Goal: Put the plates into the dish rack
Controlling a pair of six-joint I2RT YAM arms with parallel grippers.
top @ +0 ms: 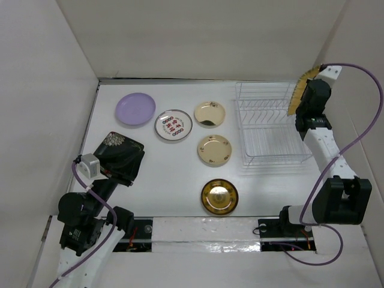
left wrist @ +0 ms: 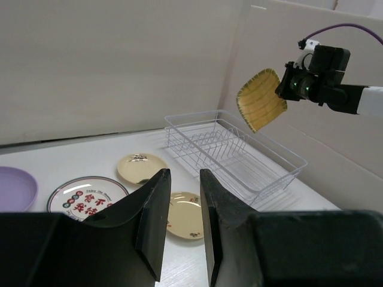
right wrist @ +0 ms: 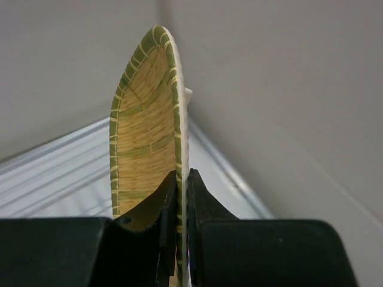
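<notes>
My right gripper should next turn and lower the on-edge yellow plate into the rack's far corner (top: 291,99) (right wrist: 201,158) beside the wall and let go of it, because the rack's slots there are empty.
My right gripper (top: 304,101) is shut on the rim of the yellow woven-look square plate (top: 297,90), held on edge in the air above the far right corner of the dish rack (top: 270,123); it also shows in the right wrist view (right wrist: 149,125) and the left wrist view (left wrist: 261,98). The rack holds no plates. My left gripper (top: 123,169) is open and empty over the black floral square plate (top: 120,153). On the table lie the lavender plate (top: 135,109), the white patterned plate (top: 173,125), two cream-gold plates (top: 210,113) (top: 215,150) and the dark gold plate (top: 219,196).
White walls enclose the table on the left, back and right; the right wall stands close behind the rack. A purple cable (top: 366,120) loops from the right arm.
</notes>
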